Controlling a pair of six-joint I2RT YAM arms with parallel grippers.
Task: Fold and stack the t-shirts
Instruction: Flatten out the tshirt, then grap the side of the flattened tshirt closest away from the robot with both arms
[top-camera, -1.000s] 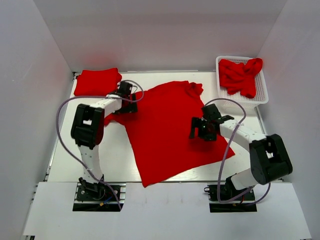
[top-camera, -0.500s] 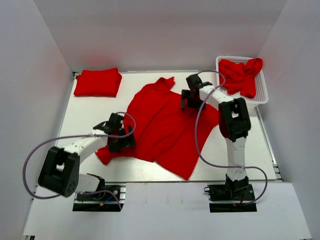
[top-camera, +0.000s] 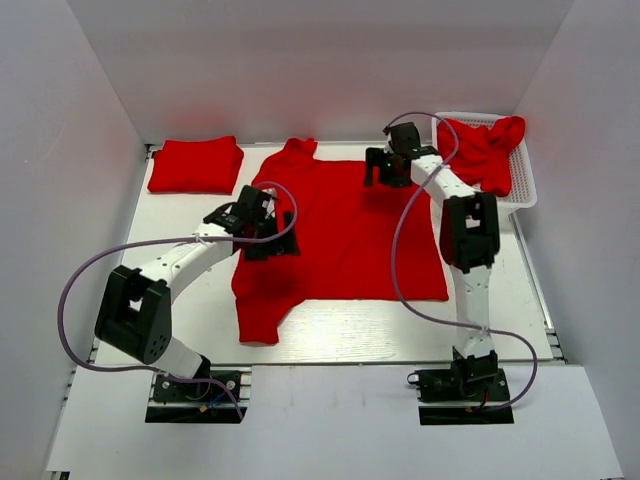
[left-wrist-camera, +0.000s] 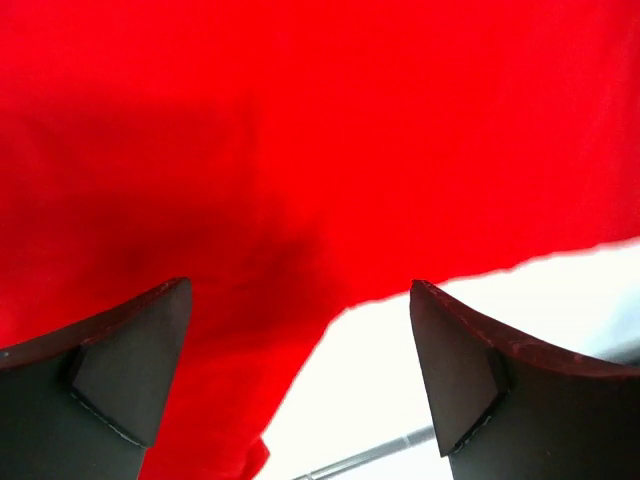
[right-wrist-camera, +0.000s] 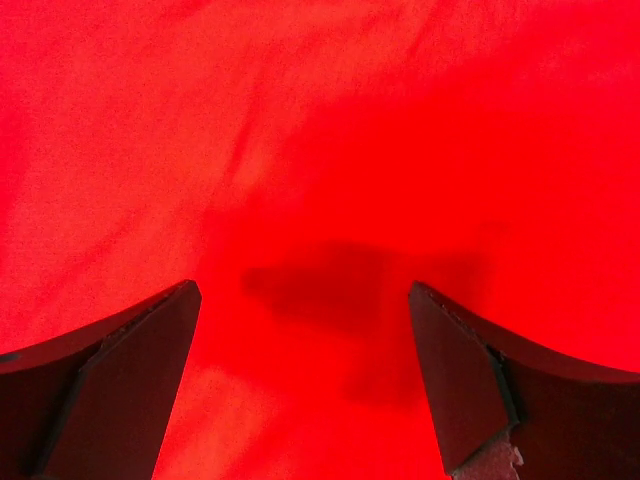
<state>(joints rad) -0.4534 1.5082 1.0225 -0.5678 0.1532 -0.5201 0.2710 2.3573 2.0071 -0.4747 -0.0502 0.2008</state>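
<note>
The left gripper draws back and comes down onto the outer cuff corner of the near sleeve next, since that sleeve sticks out from the shirt's body.
A red t-shirt lies spread on the white table, its bottom edge at the right and one sleeve hanging at the lower left. It fills most of the left wrist view and all of the right wrist view. My left gripper is open over the shirt's left edge, nothing between its fingers. My right gripper is open over the shirt's far right corner, also empty. A folded red t-shirt lies at the far left. More crumpled red shirts sit in the basket.
The white mesh basket stands at the far right corner. White walls close in the table on three sides. Bare white table shows at the left and in the left wrist view, with a metal rail at the front edge.
The shirt has been pulled and spread flatter, its side edge now square to the front. My left gripper moved up to the shirt's left edge; my right gripper moved farther back.
</note>
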